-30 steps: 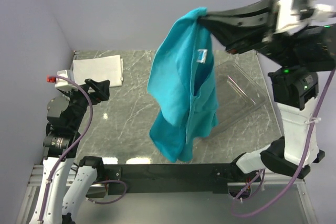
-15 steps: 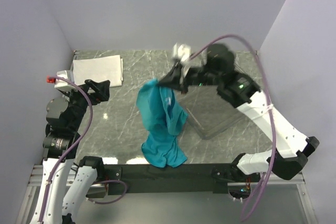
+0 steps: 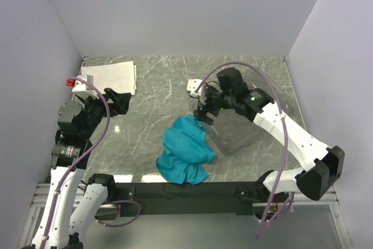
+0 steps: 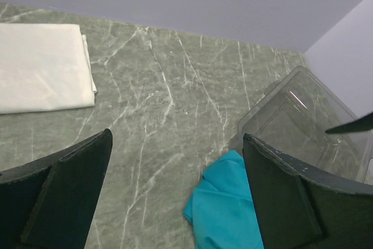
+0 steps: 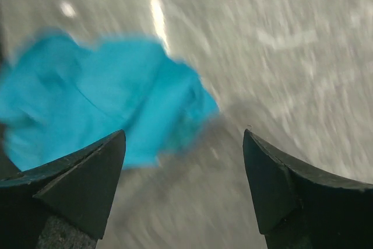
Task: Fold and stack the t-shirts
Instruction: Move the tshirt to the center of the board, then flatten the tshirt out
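The clear plastic tray crowds the teal-blue t-shirt (image 3: 183, 150), so my right gripper moves off the t-shirt next and down astride the tray's side (image 3: 213, 140) beside it.
The teal-blue t-shirt (image 3: 183, 150) lies crumpled on the marble table near the front edge; it also shows in the left wrist view (image 4: 230, 208) and, blurred, in the right wrist view (image 5: 99, 97). My right gripper (image 3: 202, 114) hovers just over its far edge, open (image 5: 183, 135), with nothing between its fingers. The white t-shirt (image 3: 111, 78) lies folded flat at the back left (image 4: 44, 65). My left gripper (image 3: 119, 102) stands open (image 4: 178, 138) at the left, apart from both shirts.
A clear plastic tray (image 3: 247, 135) sits on the table right of the teal shirt, partly under my right arm, and shows again in the left wrist view (image 4: 303, 115). Walls close the table at the back and both sides.
My right arm swung down and left from high up, lowered the hanging teal t-shirt onto the table and let go of it. The left arm shifted slightly.
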